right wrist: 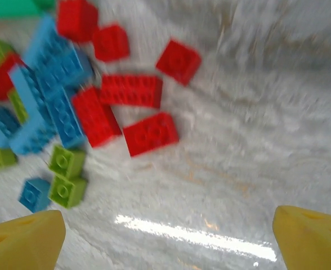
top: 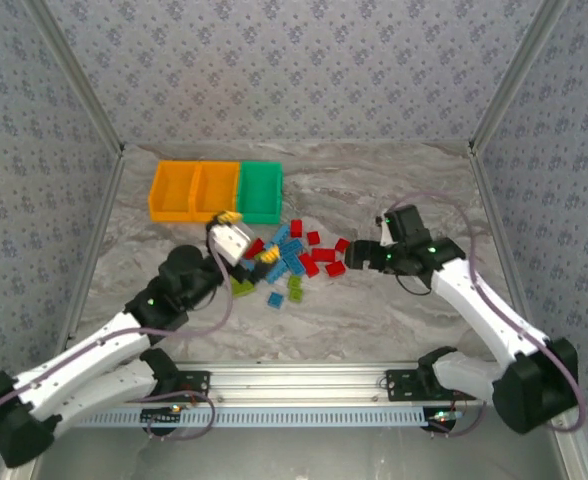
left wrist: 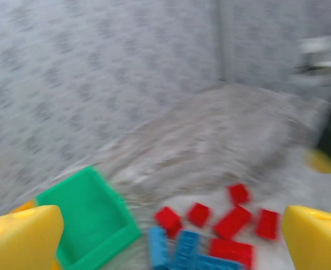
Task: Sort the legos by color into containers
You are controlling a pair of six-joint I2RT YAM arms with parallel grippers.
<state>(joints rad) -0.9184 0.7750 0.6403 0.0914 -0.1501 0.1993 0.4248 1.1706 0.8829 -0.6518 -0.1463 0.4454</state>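
Observation:
That red brick is next, and my right gripper will go down around it.
The legos (top: 296, 260) lie in a loose pile of red, blue and lime green bricks mid-table. The containers stand in a row at the back left: two orange bins (top: 192, 189) and a green bin (top: 260, 190). My left gripper (top: 247, 236) hovers open over the pile's left edge, just in front of the bins. In the left wrist view its yellow fingertips (left wrist: 20, 236) frame the green bin (left wrist: 84, 219), red bricks (left wrist: 233, 220) and blue bricks (left wrist: 182, 250). My right gripper (top: 342, 262) is open at the pile's right edge. In the right wrist view bare table lies between its fingertips (right wrist: 25, 242), with a red brick (right wrist: 150, 133) just beyond.
Patterned walls and metal posts close in the marble table (top: 394, 310) at the back and sides. An aluminium rail (top: 294, 385) runs along the near edge between the arm bases. Both wrist views are motion-blurred.

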